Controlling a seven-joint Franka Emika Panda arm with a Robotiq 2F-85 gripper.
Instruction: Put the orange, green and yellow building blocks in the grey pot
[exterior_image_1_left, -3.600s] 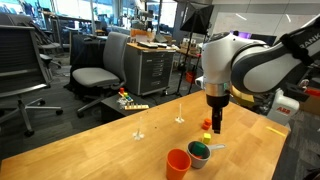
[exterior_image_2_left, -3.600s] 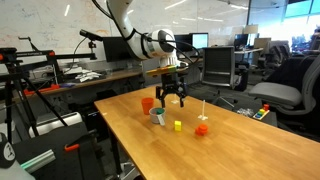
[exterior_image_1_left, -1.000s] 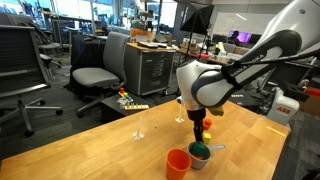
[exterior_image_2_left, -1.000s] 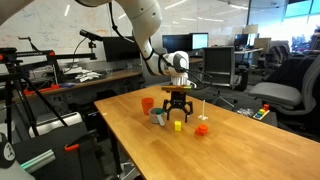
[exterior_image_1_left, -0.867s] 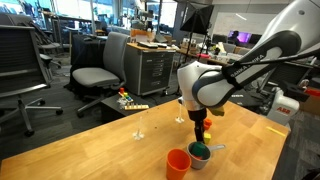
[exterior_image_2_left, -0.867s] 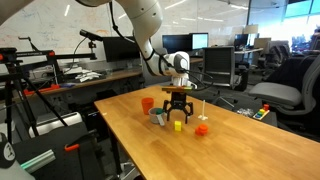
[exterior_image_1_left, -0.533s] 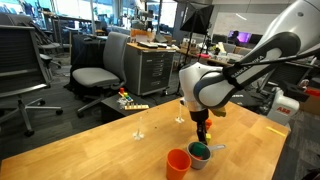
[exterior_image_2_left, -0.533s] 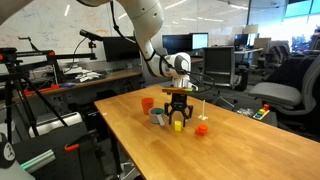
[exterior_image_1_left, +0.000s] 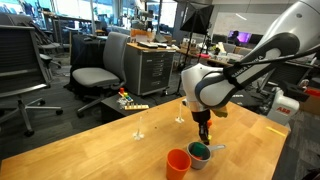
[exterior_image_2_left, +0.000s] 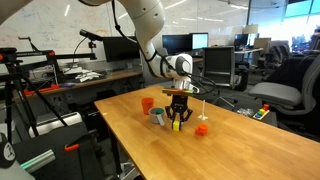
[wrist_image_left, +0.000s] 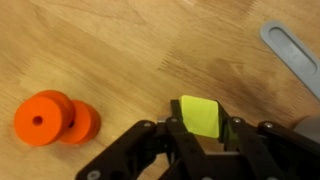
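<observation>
The yellow block goes up in my gripper next, over the grey pot's opening (exterior_image_1_left: 199, 151), then down for release, because the pot's rim stands above the tabletop.
The yellow block (wrist_image_left: 198, 115) lies on the wooden table with my gripper (wrist_image_left: 200, 128) shut on it, one finger on each side. In an exterior view the gripper (exterior_image_2_left: 179, 122) stands low over the table with the yellow block (exterior_image_2_left: 178, 125) between its tips. Two round orange pieces lie together to the left in the wrist view, apart from the gripper. The grey pot (exterior_image_1_left: 200, 153) stands close by with something green (exterior_image_1_left: 199, 150) inside. Its straight handle (wrist_image_left: 295, 55) crosses the upper right of the wrist view.
A bright orange cup (exterior_image_1_left: 178, 162) stands right beside the pot. Two thin white posts (exterior_image_1_left: 139, 126) (exterior_image_1_left: 180, 112) stand upright on the table. Office chairs (exterior_image_1_left: 95, 70) and desks lie beyond the table's edge (exterior_image_1_left: 90, 128).
The gripper came down over the yellow block and its fingers closed on it. The pot, cup and orange pieces have not moved.
</observation>
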